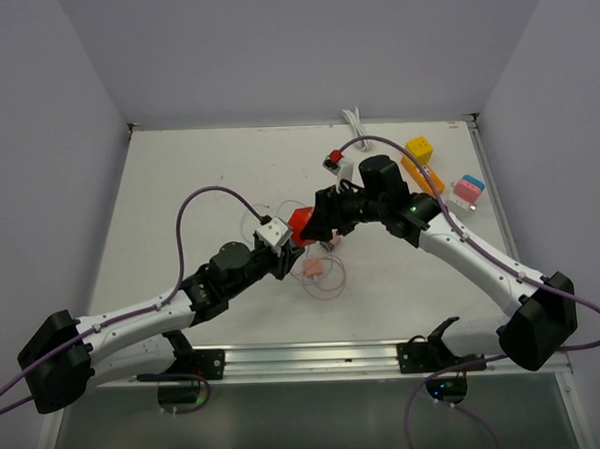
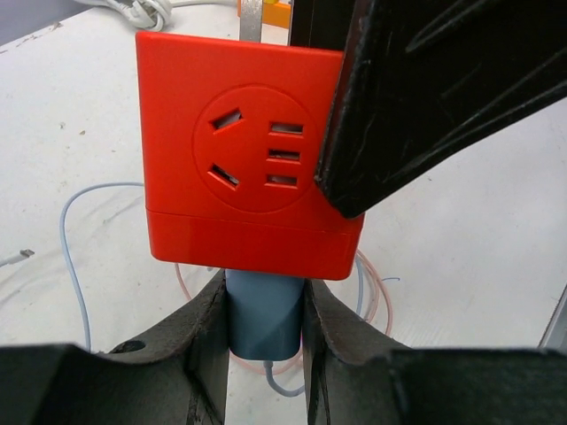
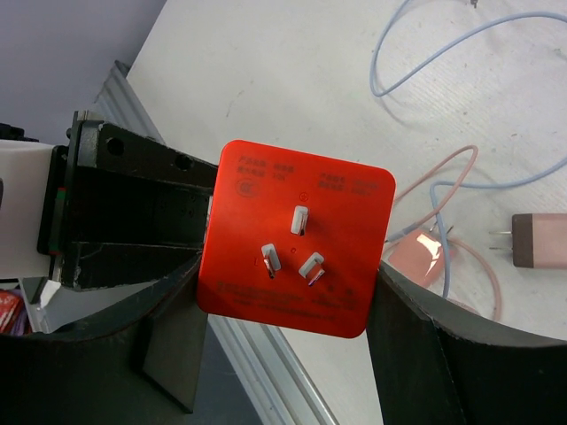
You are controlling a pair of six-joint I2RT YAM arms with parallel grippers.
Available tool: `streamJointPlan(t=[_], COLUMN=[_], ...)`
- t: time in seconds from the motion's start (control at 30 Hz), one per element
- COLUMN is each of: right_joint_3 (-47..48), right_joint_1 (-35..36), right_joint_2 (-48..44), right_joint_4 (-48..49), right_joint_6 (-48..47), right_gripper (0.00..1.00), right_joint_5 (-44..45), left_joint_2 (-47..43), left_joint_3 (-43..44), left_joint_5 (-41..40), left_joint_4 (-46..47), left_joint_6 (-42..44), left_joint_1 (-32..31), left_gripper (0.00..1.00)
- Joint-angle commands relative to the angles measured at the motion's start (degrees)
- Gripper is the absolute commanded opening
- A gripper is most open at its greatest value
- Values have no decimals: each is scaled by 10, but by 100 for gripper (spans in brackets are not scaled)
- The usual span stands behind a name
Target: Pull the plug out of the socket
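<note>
My left gripper should pull the grey-blue plug down from the socket, as my right gripper holds it, and release the plug on the tabletop [image 1: 292, 271] beside the pink one.
A red cube socket [image 1: 302, 224] is held above the table between both arms. My right gripper [image 3: 288, 301] is shut on the red socket [image 3: 297, 237], whose three-pin face points at the right wrist camera. My left gripper [image 2: 263, 310] is shut on a grey-blue plug [image 2: 263, 312] that sits in the underside of the red socket [image 2: 239, 150]. The plug's thin blue cable [image 2: 71, 239] trails down to the table. In the top view the two grippers meet at the socket, left gripper [image 1: 281, 241] from the lower left, right gripper [image 1: 324, 216] from the right.
A pink plug [image 3: 539, 242] with its pink cable [image 1: 327, 278] lies on the table below the socket. A yellow socket block [image 1: 418, 159], a pink and blue block [image 1: 466, 191], an orange socket block [image 1: 337, 164] and a white cable bundle [image 1: 354, 119] sit at the back right.
</note>
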Motion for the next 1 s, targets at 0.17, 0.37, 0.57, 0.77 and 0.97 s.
streamJointPlan(t=[0.17,0.37,0.57,0.77,0.97], right_joint_3=[75,115,111,84,14], right_joint_1=[-38,-39,-78,-109,-112], right_joint_2=[2,9,6,-4,-27], right_joint_4=[28,-13,-16,-10,21], right_joint_6=[10,-53,-61,-56,-41], right_gripper=[0,0,0,0,0], right_joint_5=[53,129,148,168,263], left_joint_2=[14,46,26,21,109], left_joint_3=[-27,-6,-7,2,67], left_joint_5=[-26,-13,-29,-83,-111], left_joint_4=[-21,-82,-125,-160,-203], left_joint_6=[-15,-52,-89,-117,-141], left_joint_1=[-7,-8,-8,-7,20], left_gripper=[0,0,0,0,0])
